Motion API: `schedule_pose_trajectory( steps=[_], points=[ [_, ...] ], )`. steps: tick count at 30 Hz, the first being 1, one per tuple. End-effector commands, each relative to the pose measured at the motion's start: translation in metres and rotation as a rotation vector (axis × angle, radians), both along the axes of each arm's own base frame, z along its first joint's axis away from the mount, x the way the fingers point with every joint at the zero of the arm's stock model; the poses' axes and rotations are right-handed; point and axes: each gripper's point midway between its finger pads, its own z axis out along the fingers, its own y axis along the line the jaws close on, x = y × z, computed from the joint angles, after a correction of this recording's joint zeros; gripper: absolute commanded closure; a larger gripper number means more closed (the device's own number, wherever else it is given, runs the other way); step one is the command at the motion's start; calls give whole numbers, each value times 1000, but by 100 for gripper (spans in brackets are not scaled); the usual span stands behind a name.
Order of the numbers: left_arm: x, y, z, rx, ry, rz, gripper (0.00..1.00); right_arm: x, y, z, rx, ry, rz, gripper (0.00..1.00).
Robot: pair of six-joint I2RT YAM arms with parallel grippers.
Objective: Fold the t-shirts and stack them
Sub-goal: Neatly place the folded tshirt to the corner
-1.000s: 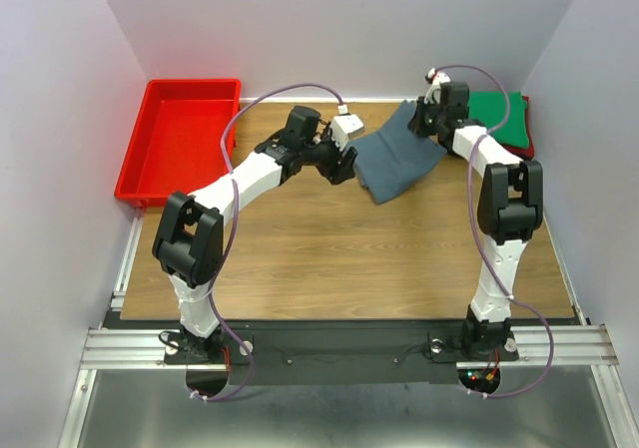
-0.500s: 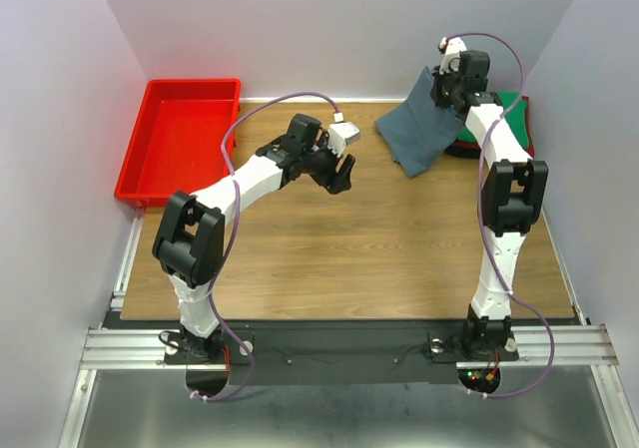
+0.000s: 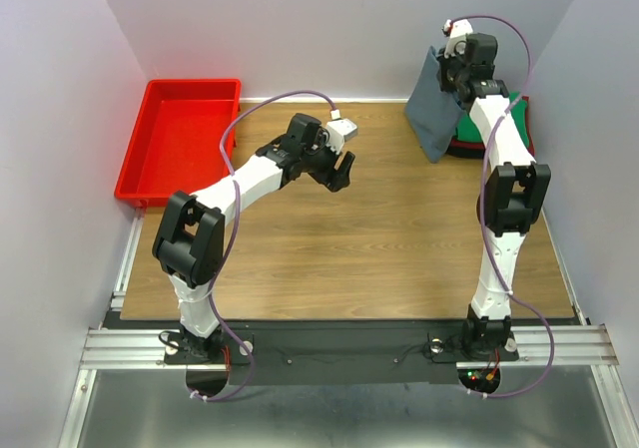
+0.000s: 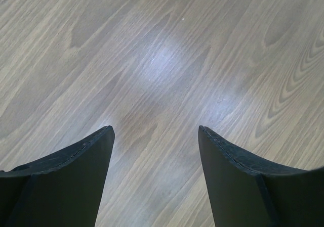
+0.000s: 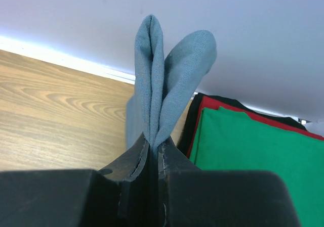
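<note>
The blue-grey t-shirt is still hanging beside the stack. I will move my right gripper to the right in the top view, across the stack's green top (image 3: 518,115) (image 5: 245,148), and lower it to let go.
A folded slate blue-grey t-shirt (image 3: 435,109) hangs in the air at the back right, pinched at its top edge by my right gripper (image 3: 454,69), which is shut on it. In the right wrist view the cloth (image 5: 162,85) rises in two folds out of the shut gripper (image 5: 155,145). Just right of it lies a stack of folded t-shirts, green (image 5: 263,146) on top, red (image 5: 223,107) and black (image 5: 191,121) edges beneath; the top view shows the stack (image 3: 511,117) at the table's back right corner. My left gripper (image 3: 339,174) (image 4: 156,131) is open over bare wood, holding nothing.
A red plastic tray (image 3: 180,139) stands on the table's back left corner. The wooden table (image 3: 349,248) runs between the two arms. White walls close in on the back and both sides, near the raised right arm.
My right gripper has lifted the blue-grey t-shirt off the table and carried it right and back, toward the stack. My left gripper has opened wider and drawn slightly back.
</note>
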Motion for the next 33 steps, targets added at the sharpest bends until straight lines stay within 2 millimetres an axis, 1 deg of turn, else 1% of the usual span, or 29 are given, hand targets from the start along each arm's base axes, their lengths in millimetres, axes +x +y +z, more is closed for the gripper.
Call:
schedule_pose_trajectory(
  steps=[1,6,7,9,11,16,22,27,30,33],
  points=[
    [0,0,25,-34,-63,1,21,-3,-3,67,-16,-143,-12,99],
    [-2,-1,24,-37,-59,-10,21,-6,-2,82,-10,-165,-16,99],
    [-3,-1,24,-38,-58,-12,21,-7,-3,89,-7,-179,-18,99],
    [-3,-1,23,-38,-59,-18,21,-8,-3,96,2,-190,-20,99],
    [-4,-1,23,-34,-60,-23,21,-9,-2,110,17,-214,-24,99],
    [-4,-1,23,-32,-65,-28,21,-14,-2,128,36,-242,-34,99],
    [-4,0,22,-23,-68,-33,21,-20,-7,144,24,-268,-52,99],
    [-1,0,17,-9,-59,-33,21,-21,-17,150,2,-280,-75,99],
    [-2,-1,17,-11,-57,-37,21,-24,-17,157,2,-294,-76,99],
    [-2,-2,15,-11,-52,-39,21,-24,-18,157,1,-294,-78,99]
  ],
)
